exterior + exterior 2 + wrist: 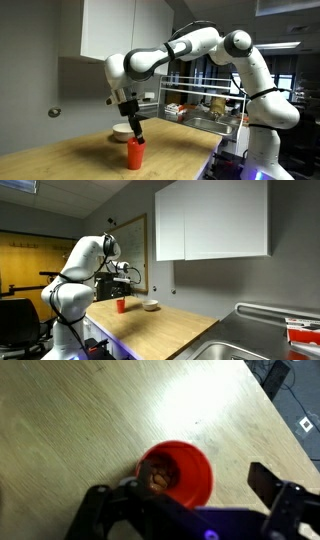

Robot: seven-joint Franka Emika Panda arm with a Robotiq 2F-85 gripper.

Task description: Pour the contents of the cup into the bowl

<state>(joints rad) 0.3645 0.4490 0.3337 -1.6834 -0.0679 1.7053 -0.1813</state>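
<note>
I need to lower my gripper next onto the red cup's rim [136,140] [205,476], just below its fingers, and close it there, because the fingers already hang open over the cup.
The red cup [135,152] stands upright on the wooden table [70,155], and it shows in both exterior views [121,306]. In the wrist view the cup [185,465] holds brownish contents. My gripper [133,130] hangs just above the cup, open, with a finger on either side of the rim in the wrist view [180,485]; the cup sits closer to the left finger. The cream bowl [151,305] rests on the table beside the cup, partly hidden behind my gripper in an exterior view [121,131].
A wire dish rack [205,112] with several items stands behind the arm. A metal sink [250,345] lies at the counter's near end. White wall cabinets [210,220] hang above. The table's edge [262,400] runs close to the cup.
</note>
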